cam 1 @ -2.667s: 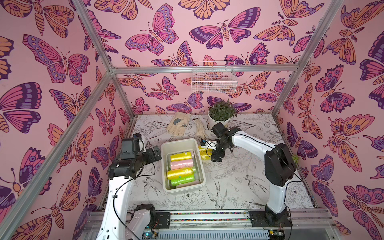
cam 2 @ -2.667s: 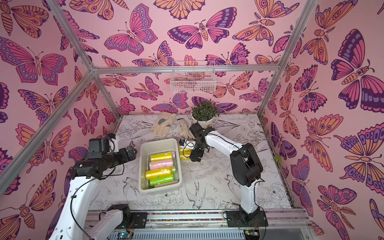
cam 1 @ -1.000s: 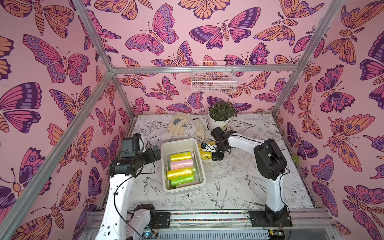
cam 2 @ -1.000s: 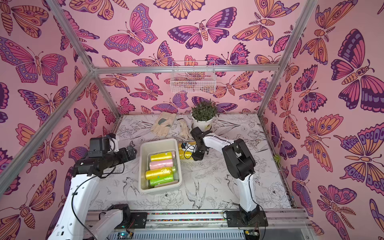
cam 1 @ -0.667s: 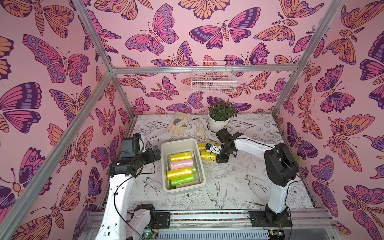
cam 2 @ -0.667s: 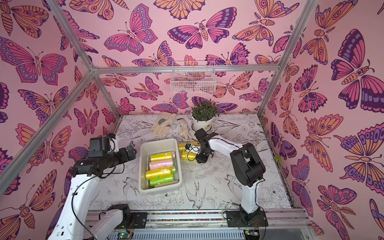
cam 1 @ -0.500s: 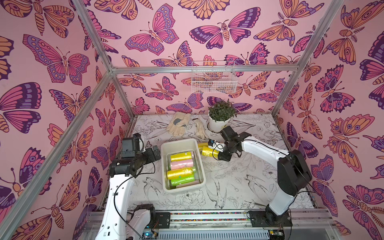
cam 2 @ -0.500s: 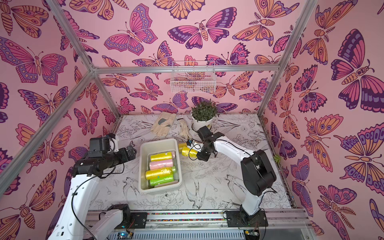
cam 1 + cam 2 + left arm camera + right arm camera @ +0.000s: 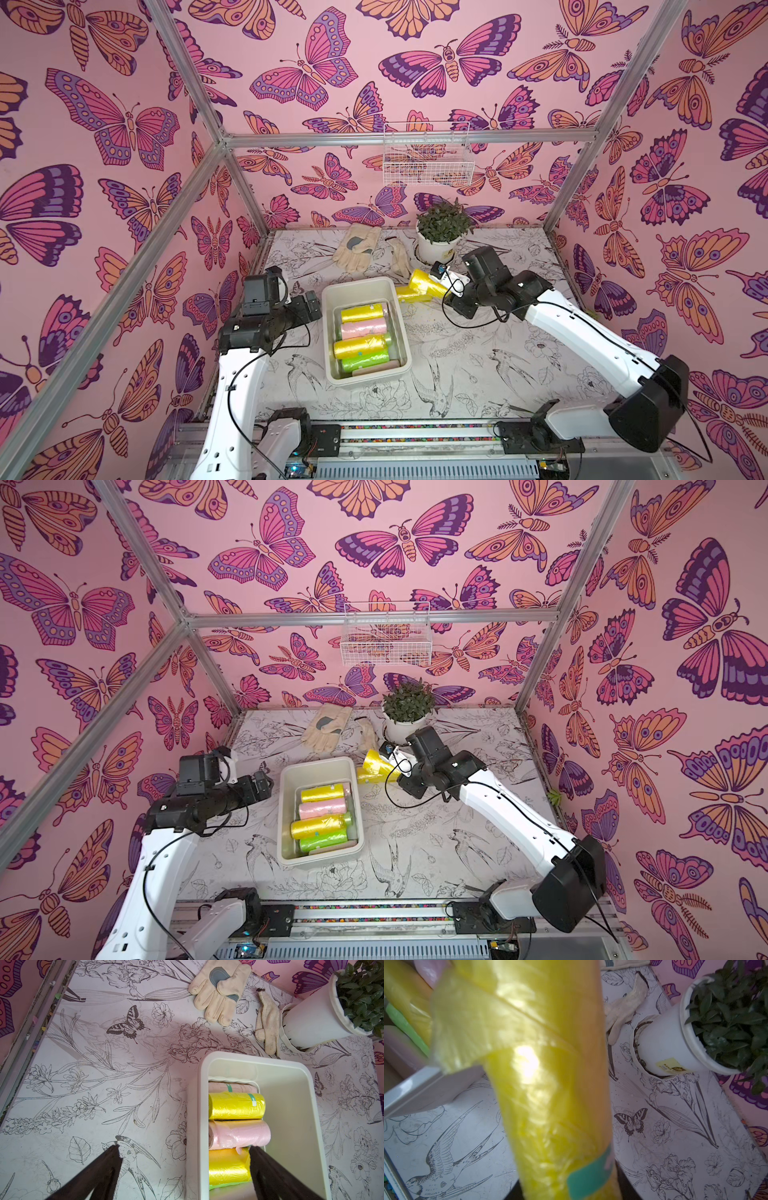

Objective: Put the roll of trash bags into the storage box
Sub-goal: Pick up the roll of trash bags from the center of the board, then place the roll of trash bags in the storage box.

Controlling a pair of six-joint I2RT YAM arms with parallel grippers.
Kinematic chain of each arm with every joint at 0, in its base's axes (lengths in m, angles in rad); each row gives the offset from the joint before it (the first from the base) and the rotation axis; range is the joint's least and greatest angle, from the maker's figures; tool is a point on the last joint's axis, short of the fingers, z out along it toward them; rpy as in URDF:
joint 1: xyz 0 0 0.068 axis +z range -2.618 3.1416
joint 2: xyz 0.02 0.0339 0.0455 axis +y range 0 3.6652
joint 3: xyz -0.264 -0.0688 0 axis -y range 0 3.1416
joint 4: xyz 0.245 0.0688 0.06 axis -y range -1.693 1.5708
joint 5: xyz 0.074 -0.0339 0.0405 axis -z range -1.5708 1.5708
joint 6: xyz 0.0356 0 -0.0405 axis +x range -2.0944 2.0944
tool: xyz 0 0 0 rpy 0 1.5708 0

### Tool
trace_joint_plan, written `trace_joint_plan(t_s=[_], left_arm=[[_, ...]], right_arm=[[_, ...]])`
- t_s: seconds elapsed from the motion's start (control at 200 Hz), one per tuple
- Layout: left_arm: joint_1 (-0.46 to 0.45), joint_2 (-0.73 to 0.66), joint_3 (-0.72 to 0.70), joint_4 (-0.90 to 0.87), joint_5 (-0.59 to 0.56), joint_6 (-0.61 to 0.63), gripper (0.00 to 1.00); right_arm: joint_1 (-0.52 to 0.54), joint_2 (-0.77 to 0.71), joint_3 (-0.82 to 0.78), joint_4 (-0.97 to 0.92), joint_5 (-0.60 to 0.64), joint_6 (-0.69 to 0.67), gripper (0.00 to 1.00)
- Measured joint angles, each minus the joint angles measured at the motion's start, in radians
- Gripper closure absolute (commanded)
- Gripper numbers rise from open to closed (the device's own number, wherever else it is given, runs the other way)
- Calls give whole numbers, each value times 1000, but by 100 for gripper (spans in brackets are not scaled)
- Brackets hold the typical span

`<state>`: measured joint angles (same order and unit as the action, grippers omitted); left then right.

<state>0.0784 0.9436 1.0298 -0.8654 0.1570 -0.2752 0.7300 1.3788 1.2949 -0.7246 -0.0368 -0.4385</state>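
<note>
The yellow roll is hanging outside the box. My right gripper needs to swing back over the box's rim next, lower it onto the green roll (image 9: 365, 360) (image 9: 407, 1031) and then let it go.
The off-white storage box (image 9: 358, 281) (image 9: 316, 761) (image 9: 255, 1059) stands mid-table with several yellow, pink and green rolls lying in it. My right gripper (image 9: 438, 282) (image 9: 390, 764) is shut on a yellow roll of trash bags (image 9: 424, 281) (image 9: 374, 762) (image 9: 546, 1084), held tilted above the table just off the box's far right corner. A loose yellow flap (image 9: 467, 1022) trails from the roll over that corner. In the right wrist view the roll hides most of the jaws. My left gripper (image 9: 311, 299) (image 9: 262, 785) (image 9: 184, 1147) hovers open over the box's left rim, holding nothing.
Two pale work gloves (image 9: 357, 247) (image 9: 220, 991) lie behind the box. A round white plant pot (image 9: 438, 249) (image 9: 670, 1047) stands at the back, close behind my right gripper. A white wire basket (image 9: 428, 162) hangs on the back wall. Patterned walls close in three sides.
My right gripper has lifted the yellow roll off the table beside the box, and its elbow has swung out to the right. The left arm has not moved.
</note>
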Motion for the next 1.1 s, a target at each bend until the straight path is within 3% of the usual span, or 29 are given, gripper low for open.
trace_joint_plan(t_s=[0.436,0.706,0.896,1.102], left_arm=[[0,-60,0,-7,-35,0,0],[0,-79,0,-8,-55,-3,0],[0,-76,0,-8,-61,-3,0],[0,-76,0,-8,-64,-3,0]], right_arm=[[396,156,233,-92,169,-52,95],[474,372,290,-134,192,-56,94],[525,427,301,-157,198,-28,80],[550,427,298,-130,167,-1,73]])
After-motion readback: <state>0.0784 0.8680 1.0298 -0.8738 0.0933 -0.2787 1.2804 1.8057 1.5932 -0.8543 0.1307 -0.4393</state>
